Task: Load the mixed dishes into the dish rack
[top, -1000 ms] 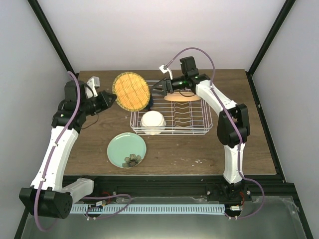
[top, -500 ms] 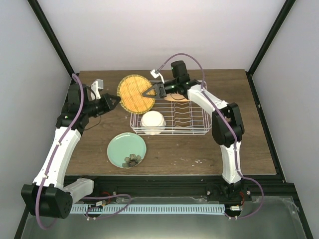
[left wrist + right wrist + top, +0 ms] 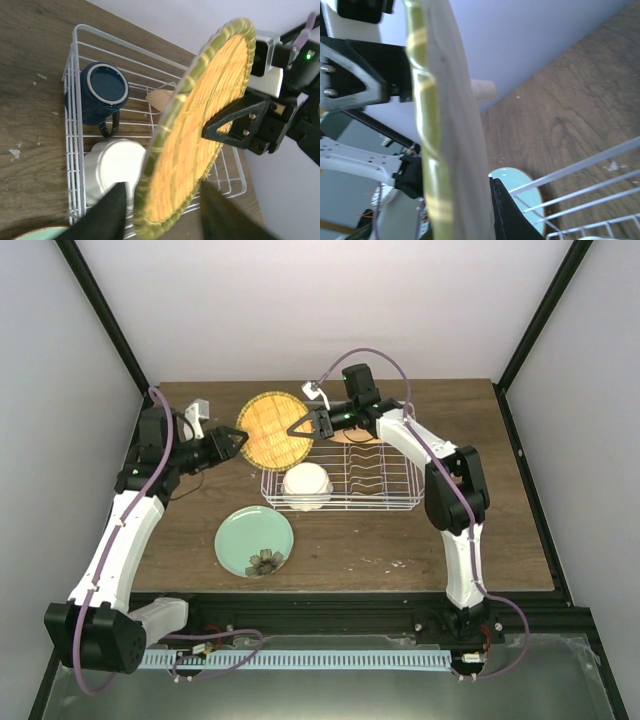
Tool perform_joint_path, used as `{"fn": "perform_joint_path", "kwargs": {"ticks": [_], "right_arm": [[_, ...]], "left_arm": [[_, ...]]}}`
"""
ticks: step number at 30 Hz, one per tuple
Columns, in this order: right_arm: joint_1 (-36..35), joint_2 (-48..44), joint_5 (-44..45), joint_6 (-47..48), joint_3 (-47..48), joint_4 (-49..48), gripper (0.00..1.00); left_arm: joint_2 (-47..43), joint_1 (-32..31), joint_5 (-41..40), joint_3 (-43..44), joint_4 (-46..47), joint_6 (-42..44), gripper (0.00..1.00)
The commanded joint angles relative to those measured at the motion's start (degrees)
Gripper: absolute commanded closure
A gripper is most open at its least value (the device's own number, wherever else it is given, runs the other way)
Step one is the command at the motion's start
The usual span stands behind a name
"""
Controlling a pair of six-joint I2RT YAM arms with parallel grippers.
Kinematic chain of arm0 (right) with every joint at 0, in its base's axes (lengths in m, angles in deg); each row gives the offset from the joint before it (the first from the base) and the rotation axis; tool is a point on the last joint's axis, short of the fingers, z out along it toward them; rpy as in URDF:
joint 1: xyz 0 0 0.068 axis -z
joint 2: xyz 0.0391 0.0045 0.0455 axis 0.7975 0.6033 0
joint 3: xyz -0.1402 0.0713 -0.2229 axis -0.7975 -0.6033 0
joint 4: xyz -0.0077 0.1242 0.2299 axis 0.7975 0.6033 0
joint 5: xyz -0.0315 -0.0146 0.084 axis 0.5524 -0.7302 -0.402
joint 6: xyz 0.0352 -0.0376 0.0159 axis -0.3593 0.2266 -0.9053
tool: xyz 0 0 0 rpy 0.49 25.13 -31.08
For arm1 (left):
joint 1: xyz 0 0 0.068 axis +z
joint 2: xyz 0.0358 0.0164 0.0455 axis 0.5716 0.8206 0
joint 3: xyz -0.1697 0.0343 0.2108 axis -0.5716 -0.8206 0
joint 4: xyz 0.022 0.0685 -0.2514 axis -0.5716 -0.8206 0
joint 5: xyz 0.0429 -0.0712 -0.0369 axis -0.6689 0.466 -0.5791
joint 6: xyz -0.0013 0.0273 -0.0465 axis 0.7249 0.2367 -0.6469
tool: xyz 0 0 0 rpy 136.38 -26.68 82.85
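The plate swings across, down and out of my right gripper next, as the dish rack's empty slots by the tan piece [image 3: 357, 453] lie below my gripper, rightward in the top view.
The round orange-yellow plate [image 3: 270, 428] stands on edge in the air over the far left corner of the white wire dish rack [image 3: 400, 502]. My right gripper [image 3: 298, 426] is shut on the plate's right rim; one dark finger [image 3: 506, 212] presses its back. My left gripper [image 3: 238, 443] is open, its fingers [image 3: 114, 210] standing either side of the plate's [image 3: 200, 135] lower rim with gaps. The dark blue mug [image 3: 102, 92] and the white scalloped dish [image 3: 306, 483] sit inside the rack. The mint-green plate [image 3: 254, 540] lies flat on the table in front of the rack.
A tan piece [image 3: 160, 98] sits in the rack to the right of the mug. The wooden table [image 3: 480, 540] extends to the right of the rack. Dark frame posts [image 3: 530, 330] rise at the back corners.
My right gripper has closed on the orange-yellow plate's rim, and my left gripper has opened off it. The plate has shifted slightly right, toward the rack.
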Motion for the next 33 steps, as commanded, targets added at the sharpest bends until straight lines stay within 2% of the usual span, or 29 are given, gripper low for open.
{"fn": "perform_joint_path", "kwargs": {"ticks": [1, 4, 7, 11, 21, 33], "right_arm": [[-0.3, -2.9, 7.9, 10.0, 3.9, 7.1, 0.99], [0.1, -4.8, 13.3, 16.2, 4.7, 12.6, 0.99], [0.4, -7.7, 20.1, 23.0, 4.6, 17.9, 0.99], [0.3, -12.1, 27.3, 31.6, 4.3, 24.8, 0.99], [0.3, -25.1, 41.8, 48.2, -5.3, 33.7, 0.99], [0.3, -33.9, 61.2, 57.9, -17.4, 32.5, 0.99]], "left_arm": [[0.2, 0.2, -2.1, 2.8, -2.6, 2.2, 0.30], [0.4, 0.2, -5.7, 4.2, -7.1, 4.4, 0.09], [1.2, 0.2, -10.1, 5.7, -11.6, 5.6, 0.01], [2.6, 0.3, -13.3, 7.3, -13.8, 6.9, 0.00], [6.6, 0.3, -10.7, 8.3, -13.2, 7.0, 0.00], [7.5, 0.3, -10.5, 7.6, -13.8, 7.1, 0.00]]}}
